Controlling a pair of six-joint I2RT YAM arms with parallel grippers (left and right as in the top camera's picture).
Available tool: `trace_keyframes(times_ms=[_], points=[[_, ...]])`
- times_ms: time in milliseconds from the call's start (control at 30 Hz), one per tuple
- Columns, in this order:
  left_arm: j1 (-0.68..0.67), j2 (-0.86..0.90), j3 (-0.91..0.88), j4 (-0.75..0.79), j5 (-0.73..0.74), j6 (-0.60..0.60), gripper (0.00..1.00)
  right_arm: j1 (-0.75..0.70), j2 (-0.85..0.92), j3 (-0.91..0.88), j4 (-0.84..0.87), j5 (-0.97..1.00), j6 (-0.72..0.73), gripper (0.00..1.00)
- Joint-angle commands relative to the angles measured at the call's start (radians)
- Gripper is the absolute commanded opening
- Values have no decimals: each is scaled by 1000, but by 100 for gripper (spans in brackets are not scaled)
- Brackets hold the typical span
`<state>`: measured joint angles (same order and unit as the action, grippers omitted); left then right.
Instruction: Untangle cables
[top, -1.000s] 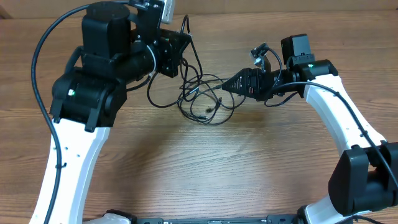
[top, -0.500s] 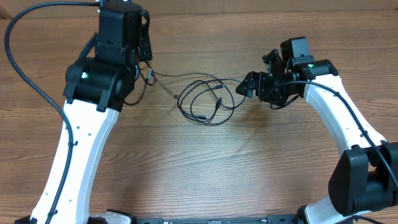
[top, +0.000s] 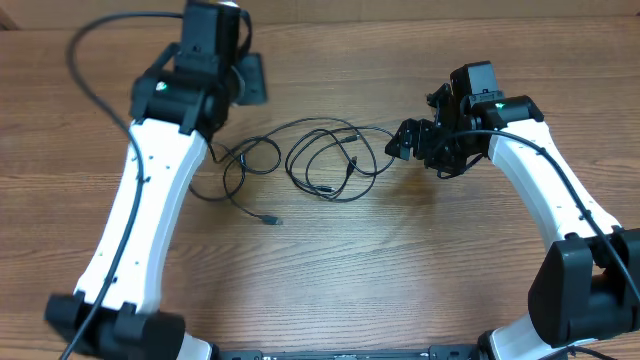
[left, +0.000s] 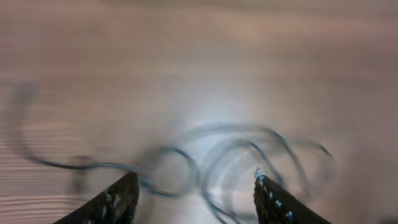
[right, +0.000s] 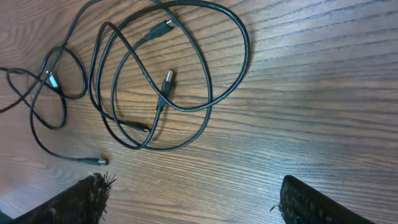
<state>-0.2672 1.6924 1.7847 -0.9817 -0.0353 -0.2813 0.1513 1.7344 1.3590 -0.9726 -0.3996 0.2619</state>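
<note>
Next, my left gripper moves down and to its right in the overhead view onto the piece of cable lying over a plug (top: 356, 170), since the thick black cable lies below it there.
Thin black cables lie on the wooden table. One bundle of overlapping loops (top: 352, 162) sits at the centre, with plug ends inside it (right: 166, 79). A separate cord lies loose to its left, ending in a small plug (top: 268, 219) (right: 99, 161). My left gripper (top: 250, 78) hangs open above and behind that cord, holding nothing; its wrist view is blurred, with the cables (left: 180, 155) showing below the gripper (left: 196, 199). My right gripper (top: 398, 140) (right: 193, 202) stands open just right of the loops, with only bare wood between its fingers.
The brown wooden table (top: 330, 280) stretches to the front of the cables. The thick black wire of the left arm (top: 90, 60) arcs over the table's far left. The white right arm (top: 545, 180) runs down the right side.
My left gripper pulled one cord out to the left, then opened and let it drop onto the table. My right gripper drew back a little to the right and stayed open.
</note>
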Motion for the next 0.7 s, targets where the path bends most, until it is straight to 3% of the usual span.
trace_keyframes(times_ms=[0,333,667], points=[[-31,83,4,-33,317,12,57,0,-6,3,-6,10,3,87],[-122,335,4,-29,434,-81,62,-2,-6,3,-58,108,4,87],[-166,541,4,70,490,-285,61,-2,-6,3,-74,107,4,89]])
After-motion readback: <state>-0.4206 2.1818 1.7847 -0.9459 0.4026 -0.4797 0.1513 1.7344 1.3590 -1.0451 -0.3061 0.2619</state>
